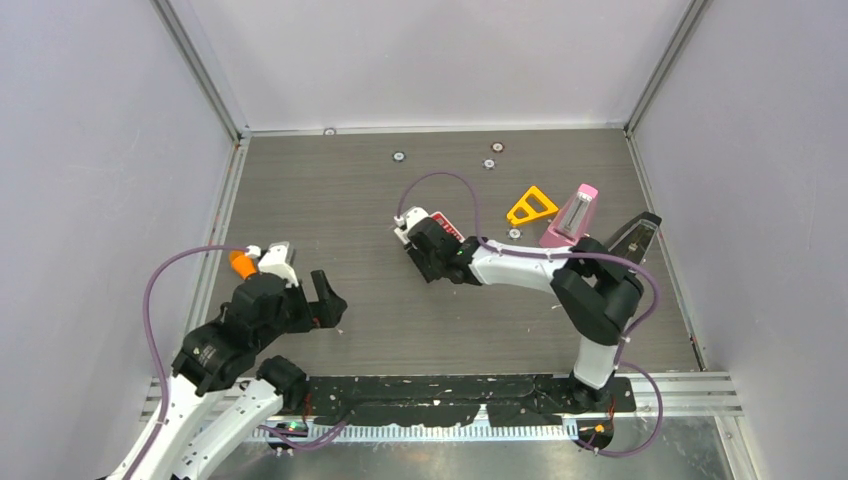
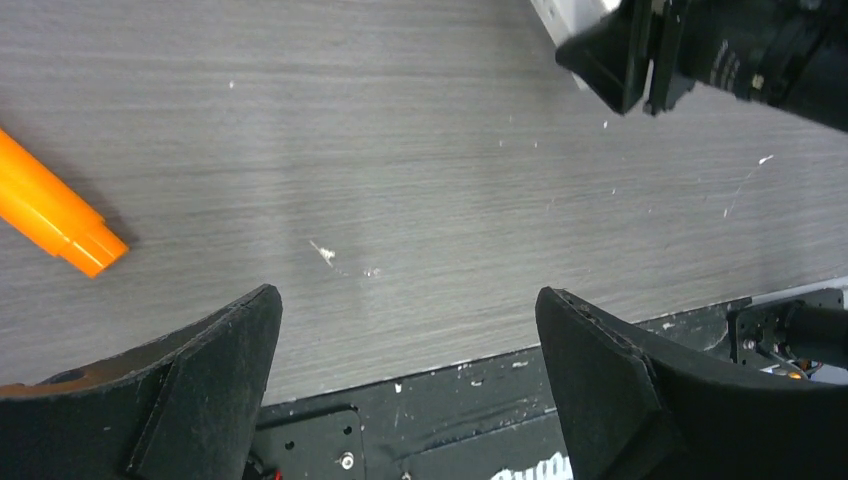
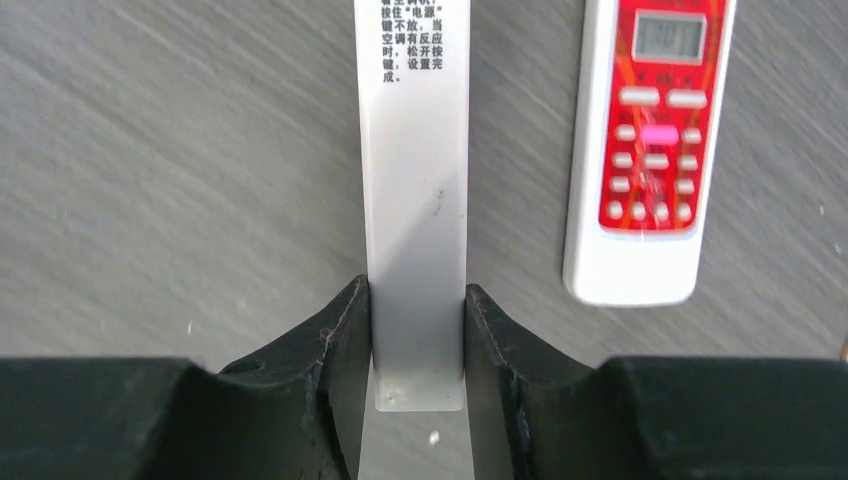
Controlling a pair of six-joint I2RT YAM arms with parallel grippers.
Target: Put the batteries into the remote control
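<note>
The robot's right gripper will move down next and let go of the slim white box (image 3: 415, 150) on top of the table, because bare tabletop beside the red remote is just below its fingers.
My right gripper (image 3: 415, 288) is shut on the near end of a slim white box, whose upper part carries printed Chinese text. A remote control (image 3: 650, 150), with a red face, a small screen and white buttons, lies flat just to its right. From above, the right gripper (image 1: 415, 238) sits mid-table with that red remote (image 1: 446, 226) beside it. My left gripper (image 2: 407, 292) hangs wide open over bare table at the near left, nothing between its fingers. The batteries are out of view.
A big orange cone-ended stick (image 2: 55, 215) lies left of the left gripper. A yellow triangle (image 1: 531, 207), a pink-topped object (image 1: 572, 218) and a black piece (image 1: 640, 232) sit at the back right. The black base plate (image 2: 420, 420) runs along the near edge.
</note>
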